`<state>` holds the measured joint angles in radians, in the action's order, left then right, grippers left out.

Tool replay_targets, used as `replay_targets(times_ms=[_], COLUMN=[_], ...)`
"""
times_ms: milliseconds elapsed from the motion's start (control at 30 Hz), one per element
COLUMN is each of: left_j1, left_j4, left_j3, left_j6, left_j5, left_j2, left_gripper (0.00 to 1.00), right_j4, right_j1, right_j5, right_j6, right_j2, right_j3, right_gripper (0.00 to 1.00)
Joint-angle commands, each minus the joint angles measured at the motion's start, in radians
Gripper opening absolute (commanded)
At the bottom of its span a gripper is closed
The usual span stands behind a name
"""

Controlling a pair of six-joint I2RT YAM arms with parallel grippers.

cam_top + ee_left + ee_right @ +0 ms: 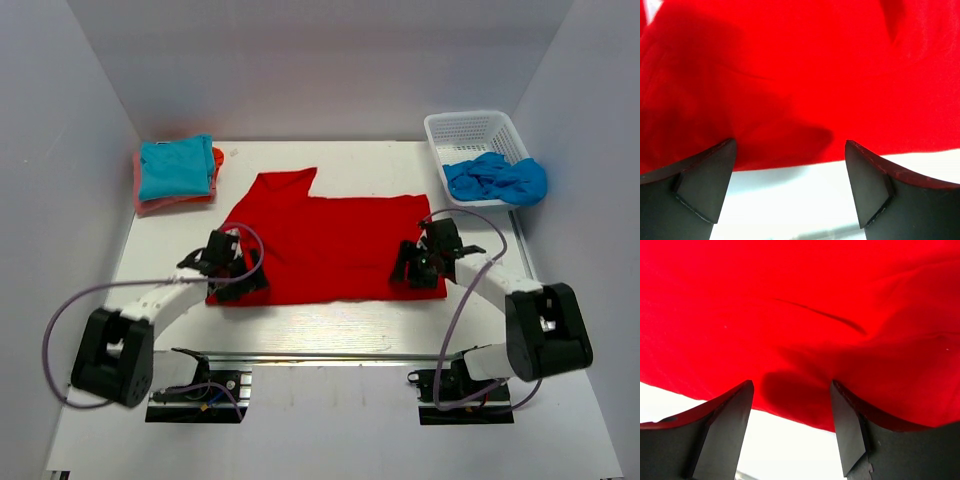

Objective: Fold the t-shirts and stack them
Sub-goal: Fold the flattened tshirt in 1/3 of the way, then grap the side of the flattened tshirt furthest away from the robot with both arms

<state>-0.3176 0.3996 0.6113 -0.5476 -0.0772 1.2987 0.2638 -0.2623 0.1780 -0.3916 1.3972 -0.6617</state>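
My left gripper has its fingers open and will move them outward over the cloth and close there, because the red t-shirt's sleeve [278,187] lies outward of the gripper and sticks out.
A large bright red t-shirt [330,245] lies spread flat in the middle of the table, one sleeve pointing to the back. My left gripper [226,266] stands open over its near left corner. In the left wrist view the hem [805,100] runs just beyond the left gripper [790,167], with nothing between the jaws. My right gripper [421,263] is open over the near right corner. In the right wrist view the red cloth [800,315] lies just past the right gripper [791,407], ungripped. A folded turquoise t-shirt [176,167] rests on an orange-pink one [150,205] at the back left.
A white mesh basket [470,128] stands at the back right, with crumpled blue cloth [495,178] spilling over its right rim. White walls close in the table on three sides. Bare white tabletop [330,325] runs between the shirt's near hem and the arm bases.
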Motion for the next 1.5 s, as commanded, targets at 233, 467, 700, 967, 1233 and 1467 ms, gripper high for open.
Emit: replay_targets(times_ms=[233, 467, 700, 967, 1233, 1467], left_j1=[-0.006, 0.020, 0.041, 0.110, 0.140, 0.149], left_j4=[0.324, 0.094, -0.024, -0.082, -0.139, -0.218], left_j3=[0.178, 0.424, 0.665, 0.849, 0.949, 0.927], left_j6=[-0.039, 0.103, 0.204, 0.250, 0.259, 0.235], left_j5=[0.071, 0.131, 0.149, 0.044, -0.036, -0.128], left_j2=[-0.388, -0.025, 0.325, 0.631, 0.797, 0.817], left_gripper=[1.00, 1.00, 1.00, 0.96, 0.90, 0.81], right_j4=[0.267, 0.209, 0.207, 0.216, 0.238, 0.235], right_j1=[-0.071, -0.058, -0.035, -0.006, 0.017, 0.029], right_j5=[-0.023, -0.242, -0.275, -0.302, -0.307, -0.290], right_j6=[0.077, 0.002, -0.044, -0.053, -0.055, -0.052], right_j2=[-0.221, -0.075, 0.152, 0.206, 0.252, 0.290], right_j3=[-0.079, -0.361, -0.542, -0.604, -0.641, -0.642], right_gripper=[0.72, 0.82, 0.82, 0.82, 0.82, 0.82])
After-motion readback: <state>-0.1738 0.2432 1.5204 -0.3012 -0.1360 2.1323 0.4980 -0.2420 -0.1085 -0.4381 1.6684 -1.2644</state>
